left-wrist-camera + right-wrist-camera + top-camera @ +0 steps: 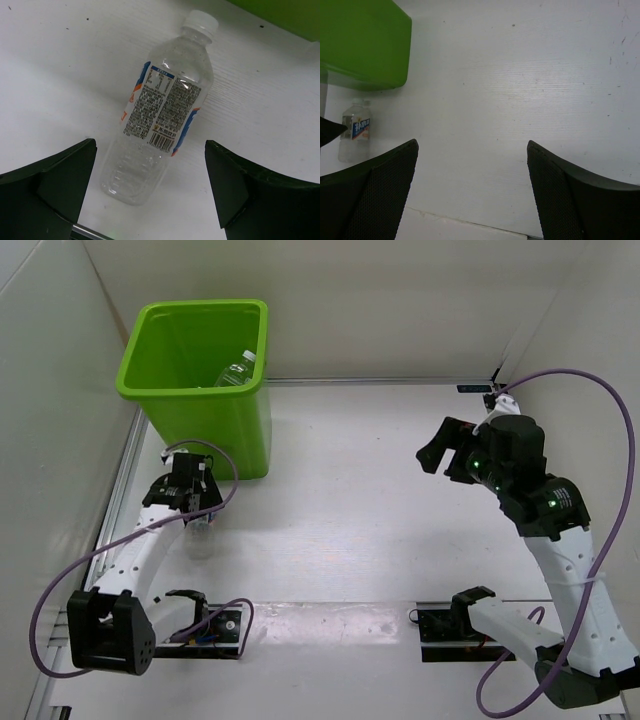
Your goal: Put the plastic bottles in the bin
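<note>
My left gripper's open fingers are on both sides of the bottle. It needs to come down next onto the label's end by the bottle's base (203, 521) (148, 144) and close.
A clear plastic bottle (162, 107) with a white cap and a blue-edged label lies on the white table, cap toward the lime-green bin (195, 380). My left gripper (150, 187) is open just above the bottle's base, one finger on each side, not touching it. In the top view the left gripper (195, 510) hovers over this bottle (202, 537), just in front of the bin. Another clear bottle (237, 370) lies inside the bin against its right wall. My right gripper (440, 447) is open and empty, raised at the right. The right wrist view shows the bottle (355, 134) and the bin (365, 40) far left.
White walls close in the table on the left, back and right. The bin's corner (285, 15) is just beyond the bottle's cap. Purple cables loop from both arms. A seam crosses the table near the arm bases (330, 608).
</note>
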Tool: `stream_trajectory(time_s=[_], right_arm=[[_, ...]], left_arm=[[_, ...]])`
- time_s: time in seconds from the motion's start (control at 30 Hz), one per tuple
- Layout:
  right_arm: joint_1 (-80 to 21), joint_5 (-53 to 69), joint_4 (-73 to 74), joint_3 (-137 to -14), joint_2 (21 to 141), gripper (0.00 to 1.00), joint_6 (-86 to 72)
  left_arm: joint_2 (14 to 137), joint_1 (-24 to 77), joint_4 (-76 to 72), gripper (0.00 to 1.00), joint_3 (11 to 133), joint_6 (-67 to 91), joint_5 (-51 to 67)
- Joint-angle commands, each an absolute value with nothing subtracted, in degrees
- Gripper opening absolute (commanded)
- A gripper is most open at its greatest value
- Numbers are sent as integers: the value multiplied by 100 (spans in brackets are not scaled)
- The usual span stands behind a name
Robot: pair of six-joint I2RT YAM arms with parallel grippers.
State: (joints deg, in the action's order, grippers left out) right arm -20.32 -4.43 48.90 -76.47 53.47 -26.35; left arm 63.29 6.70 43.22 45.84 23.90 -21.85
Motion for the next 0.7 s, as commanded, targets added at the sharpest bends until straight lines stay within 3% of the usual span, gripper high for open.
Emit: stream_trajectory(time_s=[0.0, 0.47, 0.6, 0.67], right_arm=[[-2083, -624, 4834, -7989, 5344, 90, -2470], [-1978, -844, 5150, -8077, 5141, 90, -2391], [-2030, -853, 5185, -8130, 5168, 90, -2382], [-2057, -844, 5150, -8130, 5221, 90, -2382]], left_arm=[[6389, 589, 3789, 100, 4299, 2408, -2119], [6706, 264, 3120, 99, 3525, 3401, -1037], [6592, 264, 3015, 71, 3402, 3340, -766], [6539, 272, 3032, 62, 3401, 3419, -660]])
